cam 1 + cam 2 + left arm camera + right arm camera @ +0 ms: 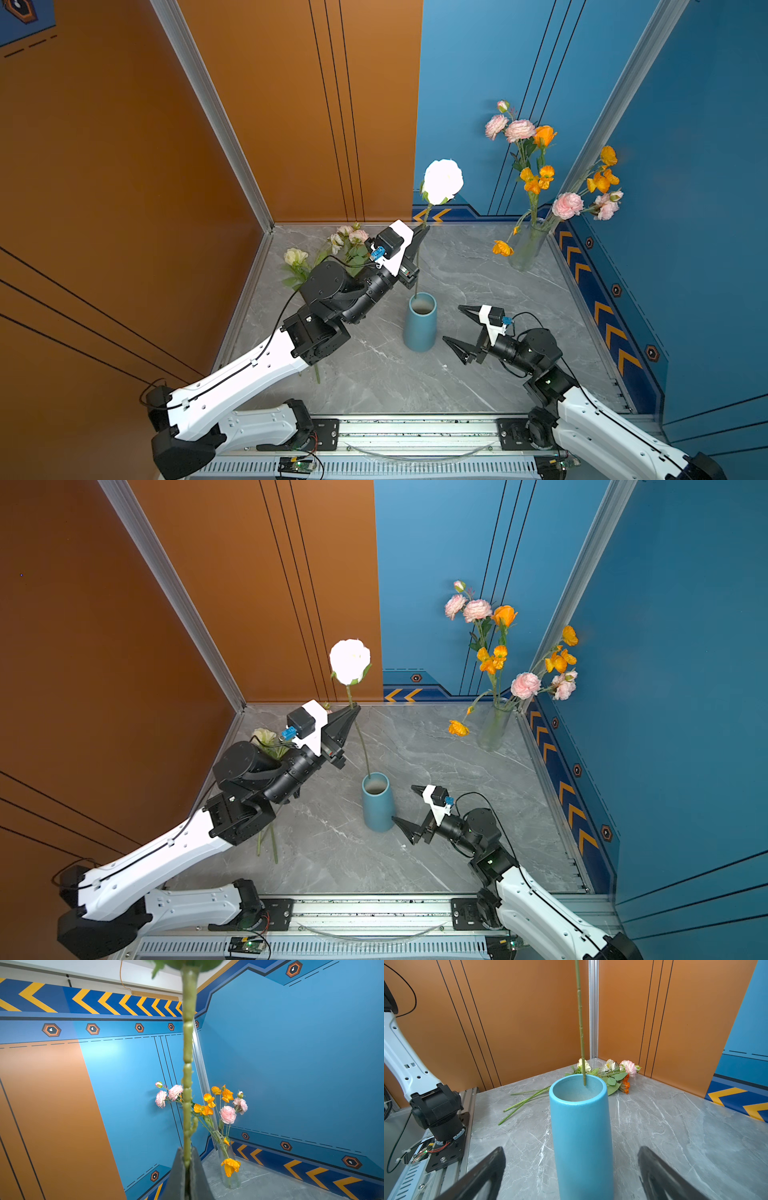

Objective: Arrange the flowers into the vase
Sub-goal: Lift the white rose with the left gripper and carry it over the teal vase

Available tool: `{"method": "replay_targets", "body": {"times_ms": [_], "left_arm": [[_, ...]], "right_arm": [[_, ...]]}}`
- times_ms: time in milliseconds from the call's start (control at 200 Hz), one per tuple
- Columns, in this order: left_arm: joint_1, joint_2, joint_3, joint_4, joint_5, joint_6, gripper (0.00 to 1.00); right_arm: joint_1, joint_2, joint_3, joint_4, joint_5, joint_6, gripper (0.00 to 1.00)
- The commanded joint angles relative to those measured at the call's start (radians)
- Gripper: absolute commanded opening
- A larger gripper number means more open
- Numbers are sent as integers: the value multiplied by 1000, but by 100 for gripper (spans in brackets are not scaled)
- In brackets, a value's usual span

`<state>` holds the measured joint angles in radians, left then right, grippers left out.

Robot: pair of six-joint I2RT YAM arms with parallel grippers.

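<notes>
Only the lower end of the green stem is inside the vase's rim. My left gripper will next move down toward the blue vase's opening [422, 304] and release the stem there.
A tall blue vase [420, 328] [377, 808] stands upright mid-table. My left gripper [422, 232] [353, 711] [187, 1157] is shut on the green stem [187, 1064] of a white flower [442, 181] [350, 660], held upright above the vase. The stem's lower tip [584, 1082] sits just inside the vase mouth, near its far rim. My right gripper [451, 323] [403, 803] [571, 1148] is open, its fingers pointing toward the vase [581, 1136] from the right without touching it. More flowers [345, 245] [266, 737] [612, 1072] lie on the table in the far left corner, partly hidden by my left arm.
A clear glass vase [525, 249] [492, 729] [228, 1167] with pink and orange blooms stands in the back right corner. Orange and blue walls close in the grey marble table [478, 382]. A metal rail [415, 432] runs along the front edge.
</notes>
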<state>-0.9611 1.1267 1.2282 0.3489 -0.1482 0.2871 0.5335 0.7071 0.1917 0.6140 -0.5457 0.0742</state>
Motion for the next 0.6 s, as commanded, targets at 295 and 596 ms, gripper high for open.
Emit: {"method": "replay_targets", "body": {"times_ms": [295, 596], "left_arm": [[56, 2, -50, 33, 70, -87, 0], [73, 14, -100, 33, 80, -135, 0]], "right_arm": [[-13, 28, 12, 50, 6, 6, 100], [-15, 20, 14, 44, 7, 6, 100]]}}
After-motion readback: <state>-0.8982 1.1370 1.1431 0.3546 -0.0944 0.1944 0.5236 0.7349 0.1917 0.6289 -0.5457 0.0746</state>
